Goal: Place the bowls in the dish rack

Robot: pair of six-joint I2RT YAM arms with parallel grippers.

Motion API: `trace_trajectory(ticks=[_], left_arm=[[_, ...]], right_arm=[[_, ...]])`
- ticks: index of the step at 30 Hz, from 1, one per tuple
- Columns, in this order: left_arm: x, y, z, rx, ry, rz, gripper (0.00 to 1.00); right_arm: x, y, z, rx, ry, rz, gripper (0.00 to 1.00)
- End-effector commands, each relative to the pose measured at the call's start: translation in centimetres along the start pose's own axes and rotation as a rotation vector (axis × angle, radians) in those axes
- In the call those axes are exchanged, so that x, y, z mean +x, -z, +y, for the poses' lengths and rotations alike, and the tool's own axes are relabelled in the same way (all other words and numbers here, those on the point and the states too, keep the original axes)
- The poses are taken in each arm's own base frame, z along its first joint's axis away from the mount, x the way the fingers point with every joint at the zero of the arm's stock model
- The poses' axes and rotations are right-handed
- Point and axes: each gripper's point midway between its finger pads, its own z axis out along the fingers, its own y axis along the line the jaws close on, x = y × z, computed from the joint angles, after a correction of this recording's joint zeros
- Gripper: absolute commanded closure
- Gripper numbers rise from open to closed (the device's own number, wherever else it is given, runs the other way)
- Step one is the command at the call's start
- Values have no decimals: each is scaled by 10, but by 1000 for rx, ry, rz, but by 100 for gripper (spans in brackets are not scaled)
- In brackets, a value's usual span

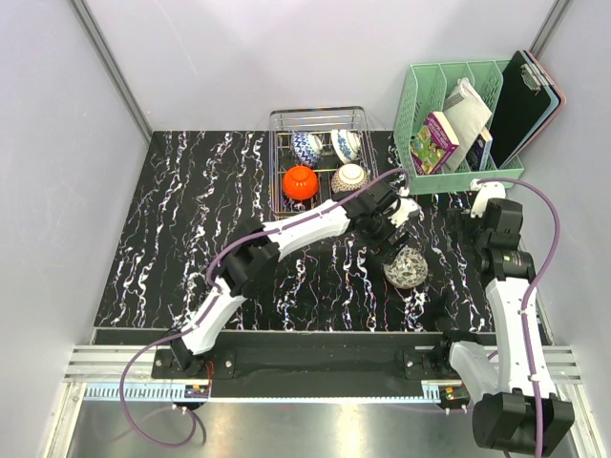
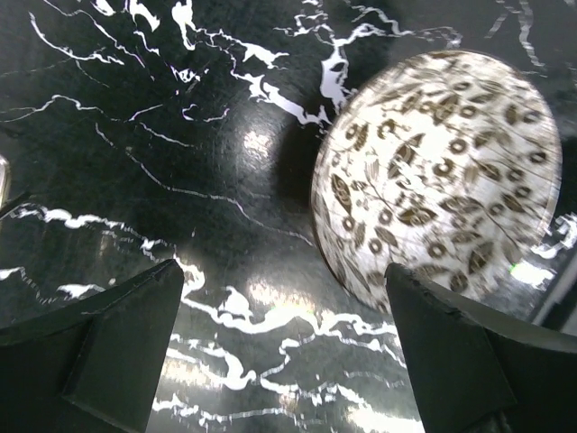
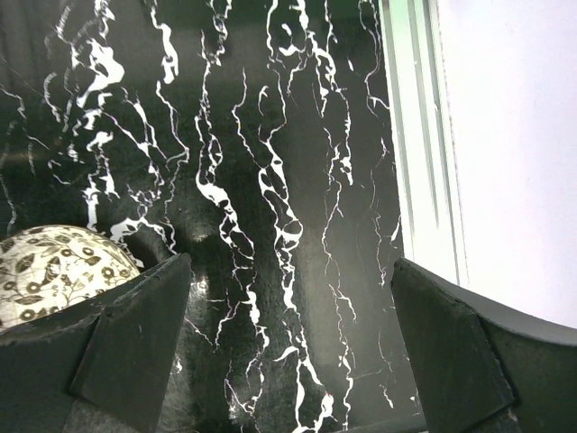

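The patterned bowl's rack-side rim point(image 1: 389, 262) point(image 2: 344, 278) is just below the fingers of my left gripper, so I will next move that gripper down around the rim with its fingers open and close it there.
The silvery wire dish rack point(image 1: 283, 116) stands at the back centre. It holds two blue-and-white bowls point(image 1: 307, 148) point(image 1: 346, 144), the orange-red bowl point(image 1: 300, 181) and one net-patterned bowl point(image 1: 349, 177). Another patterned bowl point(image 1: 406, 267) sits on the black marble mat right of centre; it also shows in the left wrist view point(image 2: 439, 171) and at the right wrist view's left edge point(image 3: 54, 266). My left gripper point(image 1: 396, 227) is open and empty, hovering just behind this bowl, which lies by its right finger point(image 2: 451, 352). My right gripper point(image 1: 474, 212) is open and empty over bare mat, right of the bowl.
A mint-green slotted organiser point(image 1: 425, 84) with booklets and a dark clipboard point(image 1: 520, 100) stands at the back right, close to my right arm. The white wall and mat edge point(image 3: 424, 162) lie just right of my right gripper.
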Motion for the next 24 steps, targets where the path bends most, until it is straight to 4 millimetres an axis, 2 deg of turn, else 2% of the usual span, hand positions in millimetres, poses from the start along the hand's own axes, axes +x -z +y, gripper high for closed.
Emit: trace_trajectory(ticks=[1,4,6,9,11,14,15,17,20,21,23,24], left_arm=[[-16,-10,-2,-23,4,-38,3],[-16,-16,-4,-19,1,-35,19],[-19,-18,-6,-16,-4,-40,42],[-18,-20,-7,-20,-14,-37,68],[-17,-21,-9,-19,-19,-34,76],[-14,-22,-11,-12,-17,-27,97],[-14,-20,-12,-7,-16,-26,100],[-11,-19,-14,6,-16,-21,100],[-12,-6,-23,43,-57,-28,100],[-20,10,-28,54,-76,-56,100],[-22,27,-31,78,-123,-70,100],[-34,53,-26,70,-129,-116,100]], right_arm=[[-23,12,0,-16,-40,-94,0],[-23,15,1,-22,-43,-103,0],[-23,16,1,-25,-45,-108,0],[-25,17,2,-32,-48,-113,0],[-26,17,3,-38,-49,-116,0],[-28,18,3,-41,-49,-118,0],[-29,17,3,-43,-48,-119,0],[-31,17,3,-46,-46,-121,0],[-36,19,5,-63,-46,-129,0],[-36,19,10,-91,-38,-128,0],[-44,23,13,-121,-30,-134,0],[-43,26,21,-169,-22,-125,0]])
